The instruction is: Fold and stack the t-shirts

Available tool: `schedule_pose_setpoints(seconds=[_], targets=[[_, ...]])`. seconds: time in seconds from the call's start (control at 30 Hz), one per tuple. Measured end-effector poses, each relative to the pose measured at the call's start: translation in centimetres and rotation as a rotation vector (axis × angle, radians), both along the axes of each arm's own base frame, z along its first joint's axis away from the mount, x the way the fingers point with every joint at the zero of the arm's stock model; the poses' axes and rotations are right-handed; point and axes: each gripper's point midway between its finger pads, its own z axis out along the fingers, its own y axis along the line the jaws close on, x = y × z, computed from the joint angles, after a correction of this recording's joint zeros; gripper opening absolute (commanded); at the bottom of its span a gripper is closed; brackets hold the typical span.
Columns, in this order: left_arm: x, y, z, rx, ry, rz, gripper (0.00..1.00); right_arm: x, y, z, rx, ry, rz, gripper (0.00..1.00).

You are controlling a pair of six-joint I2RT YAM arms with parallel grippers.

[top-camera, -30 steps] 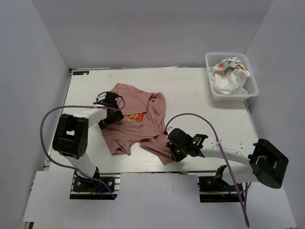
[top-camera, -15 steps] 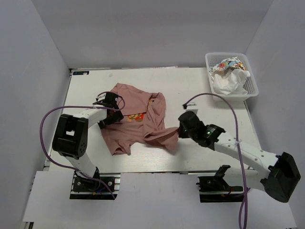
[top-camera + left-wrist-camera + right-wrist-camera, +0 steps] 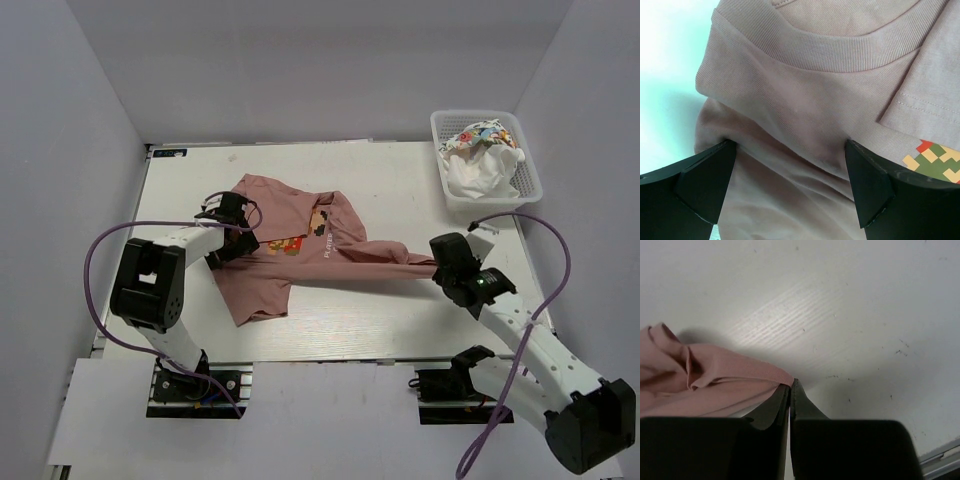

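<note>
The pink flap's near corner [image 3: 242,319] juts out beyond the strip. My open left gripper moves onto it next, from the collar back toward the base, and closes.
The dusty pink t-shirt [image 3: 268,272] lies at the table's left-centre with its colourful chest print [image 3: 288,245] showing. One edge is drawn out into a long strip towards the right. My left gripper [image 3: 238,226] is open, its fingers [image 3: 705,182] spread wide and resting on the shirt [image 3: 815,100] just below the ribbed collar. My right gripper [image 3: 438,264] is shut on the shirt's hem [image 3: 767,374], low over the table [image 3: 850,315]. White t-shirts [image 3: 478,172], one with multicoloured print [image 3: 476,134], lie bunched in the basket.
The white plastic lattice basket [image 3: 441,122] stands at the back right corner. Purple cables loop from both arms. Grey walls enclose the table on three sides. The table's right edge [image 3: 530,262] runs close to the right arm.
My right gripper has moved right and away from the front edge, still shut on the hem, pulling the pink shirt out into a long strip. The left gripper has not moved.
</note>
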Motion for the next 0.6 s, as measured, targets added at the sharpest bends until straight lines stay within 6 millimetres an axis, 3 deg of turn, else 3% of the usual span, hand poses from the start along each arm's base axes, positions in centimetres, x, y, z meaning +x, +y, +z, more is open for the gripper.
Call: schedule_pose_setpoints(seconds=[0.2,0.47,0.6], targets=[[-1.3,-0.6,0.7,-0.036,0.016,-0.018,1.00,-0.3,0.9,-5.3,0.015,0.200,0.047,0.00],[-4.2,-3.3,6.1,-0.222,-0.105,-0.085,1.00,1.6,3.5,-6.5,0.109,0.216,0.157,0.00],[-8.3,-4.8,5.5,-0.302,-0.052,-0.142,1.00,2.0,4.0,-7.6,0.129,0.249,0.185,0.00]])
